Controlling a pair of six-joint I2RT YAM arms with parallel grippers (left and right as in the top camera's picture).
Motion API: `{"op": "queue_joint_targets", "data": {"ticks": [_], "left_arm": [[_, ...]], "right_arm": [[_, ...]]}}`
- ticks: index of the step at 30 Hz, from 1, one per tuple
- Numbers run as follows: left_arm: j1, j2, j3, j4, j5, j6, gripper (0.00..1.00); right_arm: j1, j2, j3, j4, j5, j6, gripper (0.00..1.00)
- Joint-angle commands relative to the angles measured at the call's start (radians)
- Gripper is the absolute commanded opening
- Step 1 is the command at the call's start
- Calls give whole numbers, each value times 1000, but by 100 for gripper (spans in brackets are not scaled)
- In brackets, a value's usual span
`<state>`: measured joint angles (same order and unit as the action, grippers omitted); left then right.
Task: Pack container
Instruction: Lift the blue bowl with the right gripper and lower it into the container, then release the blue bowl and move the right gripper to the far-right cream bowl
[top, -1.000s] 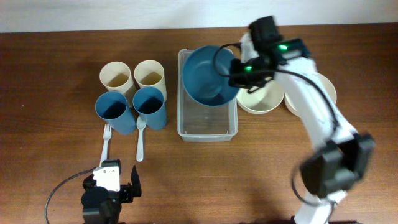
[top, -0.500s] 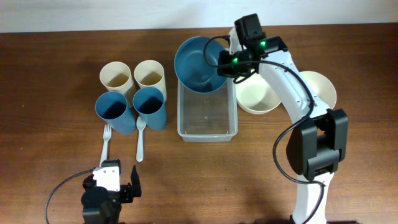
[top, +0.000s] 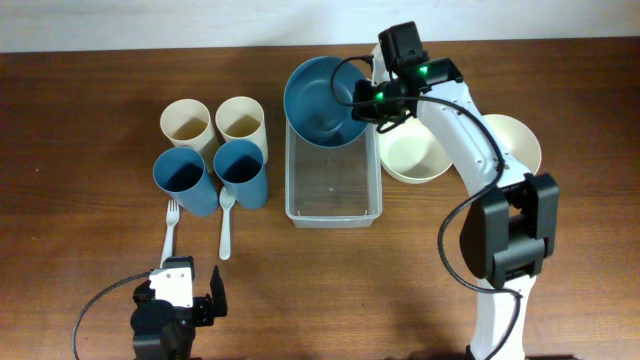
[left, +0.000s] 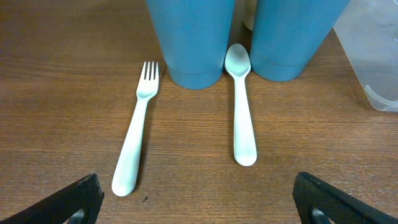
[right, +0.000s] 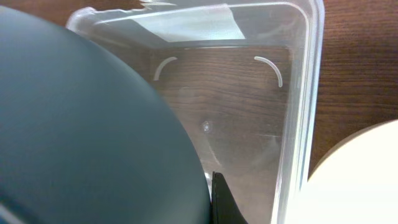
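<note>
My right gripper should next lower the blue bowl into the container's far end (right: 227, 93), the empty space below it, then release the bowl's rim.
The clear plastic container (top: 333, 195) lies in the middle of the table, long side running away from me, with nothing inside; it also shows in the right wrist view (right: 249, 112). My right gripper (top: 366, 97) is shut on the rim of a blue bowl (top: 322, 100) and holds it over the container's far end. In the right wrist view the blue bowl (right: 87, 137) fills the left side. My left gripper (left: 199, 202) is open and empty, low over the table near the front edge, in front of a white fork (left: 135, 146) and a white spoon (left: 242, 106).
Two cream cups (top: 186, 122) (top: 241, 120) and two blue cups (top: 184, 178) (top: 242, 170) stand left of the container. Two cream bowls (top: 418, 156) (top: 516, 140) sit right of it. The fork (top: 169, 231) and spoon (top: 226, 224) lie in front of the blue cups.
My right gripper carried the blue bowl left and toward the far end of the container, then shifted only slightly. The left arm has not moved.
</note>
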<state>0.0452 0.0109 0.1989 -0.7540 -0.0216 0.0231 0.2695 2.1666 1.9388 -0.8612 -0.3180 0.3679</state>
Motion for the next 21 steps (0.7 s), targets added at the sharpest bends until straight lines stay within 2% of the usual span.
{"op": "queue_joint_targets", "data": {"ticks": [1, 6, 7, 8, 9, 10, 15, 21], "left_arm": [[-4, -6, -6, 1, 11, 16, 100], [-4, -6, -6, 1, 11, 16, 99], [-4, -6, -6, 1, 11, 16, 99], [-4, -6, -6, 1, 11, 16, 100], [-4, -6, -6, 1, 11, 16, 100], [-4, -6, -6, 1, 11, 16, 100], [-4, -6, -6, 1, 11, 16, 100], [-4, -6, -6, 1, 11, 16, 99]], "right_arm": [[-6, 41, 23, 6, 8, 11, 4], [-5, 51, 23, 9, 8, 11, 4], [-5, 51, 23, 10, 8, 11, 9], [-5, 51, 23, 10, 9, 11, 27], [-5, 51, 23, 9, 9, 11, 37], [-5, 51, 23, 10, 9, 10, 40], [-6, 50, 31, 12, 3, 6, 41], [-26, 27, 103, -45, -101, -19, 41]]}}
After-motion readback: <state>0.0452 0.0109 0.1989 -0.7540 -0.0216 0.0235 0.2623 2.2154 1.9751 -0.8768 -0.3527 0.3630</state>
